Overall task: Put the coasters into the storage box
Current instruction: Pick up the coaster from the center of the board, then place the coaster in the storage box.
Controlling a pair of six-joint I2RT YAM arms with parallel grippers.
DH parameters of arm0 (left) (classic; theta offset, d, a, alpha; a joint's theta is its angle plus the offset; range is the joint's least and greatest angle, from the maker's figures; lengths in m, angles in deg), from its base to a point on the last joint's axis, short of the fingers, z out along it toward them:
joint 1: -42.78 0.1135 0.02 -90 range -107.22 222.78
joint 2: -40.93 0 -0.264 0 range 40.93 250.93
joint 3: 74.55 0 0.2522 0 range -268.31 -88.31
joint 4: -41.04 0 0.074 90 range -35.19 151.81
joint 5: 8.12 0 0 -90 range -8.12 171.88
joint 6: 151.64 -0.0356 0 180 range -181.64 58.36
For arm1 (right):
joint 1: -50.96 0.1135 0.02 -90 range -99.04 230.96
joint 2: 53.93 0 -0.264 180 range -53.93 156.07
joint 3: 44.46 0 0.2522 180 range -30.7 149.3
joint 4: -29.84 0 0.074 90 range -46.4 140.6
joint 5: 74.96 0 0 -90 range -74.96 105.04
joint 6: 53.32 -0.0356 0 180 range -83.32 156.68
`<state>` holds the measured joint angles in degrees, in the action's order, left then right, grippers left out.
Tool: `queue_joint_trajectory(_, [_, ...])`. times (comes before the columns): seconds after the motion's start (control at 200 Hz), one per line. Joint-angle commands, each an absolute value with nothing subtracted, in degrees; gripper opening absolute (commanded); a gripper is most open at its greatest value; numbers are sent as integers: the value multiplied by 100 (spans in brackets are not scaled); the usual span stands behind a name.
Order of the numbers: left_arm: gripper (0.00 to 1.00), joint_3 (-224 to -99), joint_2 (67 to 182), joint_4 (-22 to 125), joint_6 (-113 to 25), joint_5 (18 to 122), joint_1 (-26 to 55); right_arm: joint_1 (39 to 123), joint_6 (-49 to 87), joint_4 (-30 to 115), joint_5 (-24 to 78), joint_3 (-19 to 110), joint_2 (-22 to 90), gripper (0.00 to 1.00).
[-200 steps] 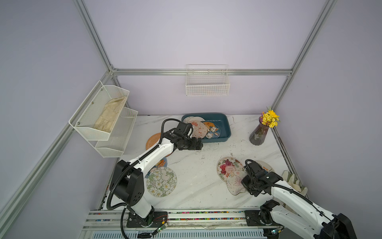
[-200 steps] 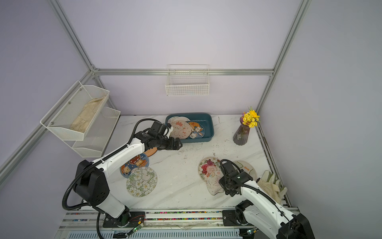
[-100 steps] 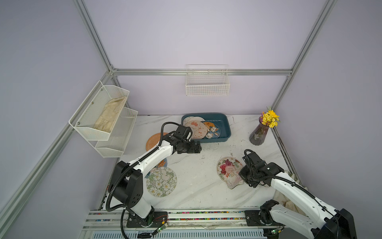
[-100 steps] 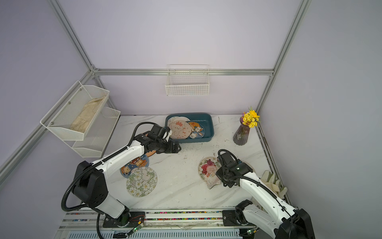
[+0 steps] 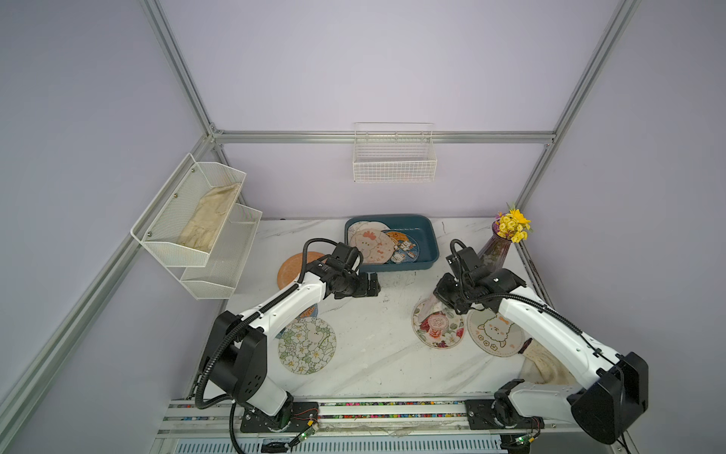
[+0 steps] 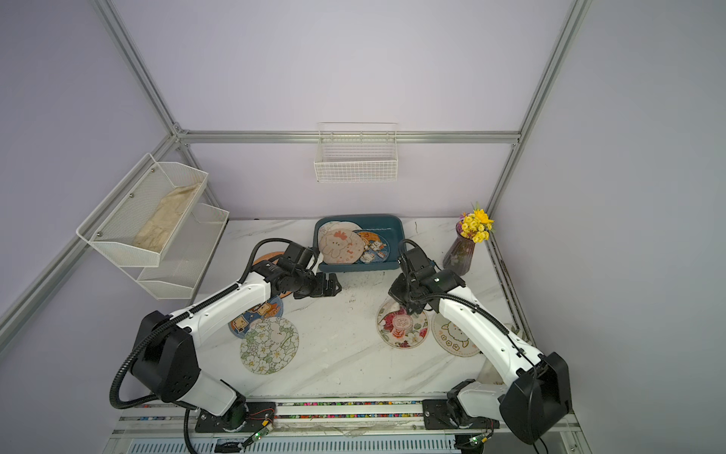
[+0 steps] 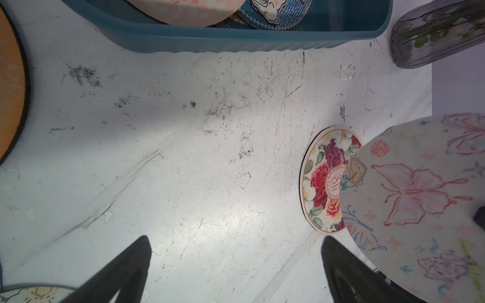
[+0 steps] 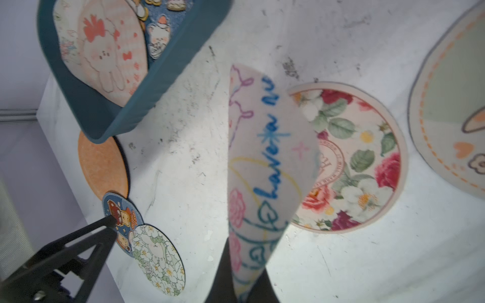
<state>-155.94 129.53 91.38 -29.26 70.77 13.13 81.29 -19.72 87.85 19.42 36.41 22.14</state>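
Observation:
My right gripper holds the butterfly coaster, and the teal box stands outward of the gripper. It should move outward over the navy coaster in the teal box next and release the butterfly coaster.
The teal storage box (image 5: 431, 239) (image 6: 397, 236) stands at the back and holds a pink bunny coaster (image 5: 371, 245) and a navy one (image 5: 404, 247). My right gripper (image 5: 448, 299) (image 8: 241, 275) is shut on a cream butterfly coaster (image 8: 262, 162) (image 7: 420, 196), which hangs bent above the rose coaster (image 5: 438, 326). A sheep coaster (image 5: 495, 332) lies beside the rose one. My left gripper (image 5: 373, 285) (image 7: 236, 240) is open and empty over bare table in front of the box. On the left lie an orange coaster (image 5: 292, 267), a navy cartoon coaster (image 6: 257, 314) and a white-flower coaster (image 5: 307, 345).
A glass vase of yellow flowers (image 5: 497, 247) stands at the back right, close to my right arm. A white wire basket (image 5: 394, 159) hangs on the back wall and a mesh shelf (image 5: 200, 224) on the left wall. A pair of work gloves (image 5: 546, 365) lies front right.
My right gripper has lifted the butterfly coaster and carried it toward the back, uncovering the sheep coaster. My left gripper has drawn back from the box edge.

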Motion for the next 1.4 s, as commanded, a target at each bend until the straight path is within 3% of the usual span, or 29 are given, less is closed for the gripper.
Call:
queue_joint_trajectory(0.0, [100,-15281,12683,8988,-2747,6968,1326,8164,-1337,8557,2109,4297,2828,0])
queue_joint_trajectory(0.31, [100,-14723,12374,8786,-2450,6905,1382,8155,-82,8088,2777,6511,4914,0])
queue_joint_trajectory(0.86, [100,-14175,11709,8844,-2166,7164,1501,7976,646,8527,3875,11235,8786,0])
queue_joint_trajectory(1.285, [100,-14130,11590,8908,-2051,7318,1529,7451,1275,9066,3158,10913,9031,0])
queue_joint_trajectory(1.395, [100,-14139,11599,8908,-2042,7327,1530,7425,1539,9457,2618,11097,9096,13])
